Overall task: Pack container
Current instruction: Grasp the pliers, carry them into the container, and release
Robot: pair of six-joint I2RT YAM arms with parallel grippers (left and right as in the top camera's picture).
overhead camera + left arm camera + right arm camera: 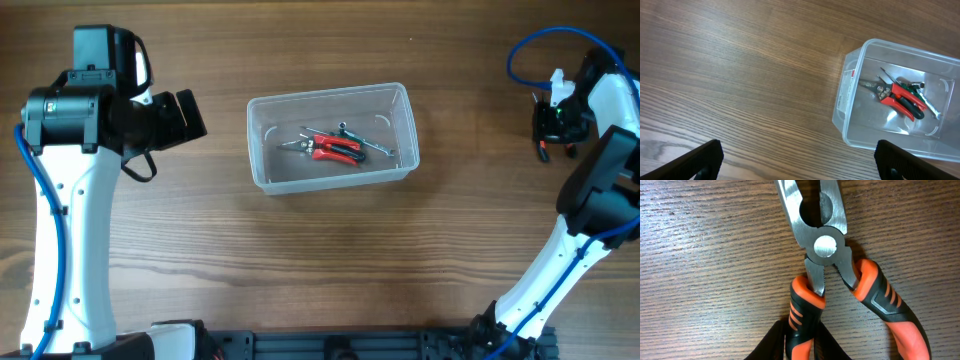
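My right gripper holds the pliers. It will lift them next, carry them left in the overhead view and lower them into the clear tub [335, 140], where the other tools lie.
The container [330, 96], a clear shallow tub, stands mid-table and also shows in the left wrist view [849, 95]. Inside it lie red-handled snips [336, 151] [900, 99] and a small silver tool [377, 146]. My left gripper [190, 115] [800, 167] hangs open to the tub's left, over bare wood, nothing between its fingers. My right gripper [556, 125] [802, 347] is at the far right of the table, shut on one handle of the orange-and-black pliers [822, 245]. The pliers lie on the wood with handles spread; a bit of orange handle [543, 151] shows below the gripper.
The wooden table [320, 260] extends around the tub. A blue cable [520, 55] loops above the right arm. The arm bases stand along the front edge.
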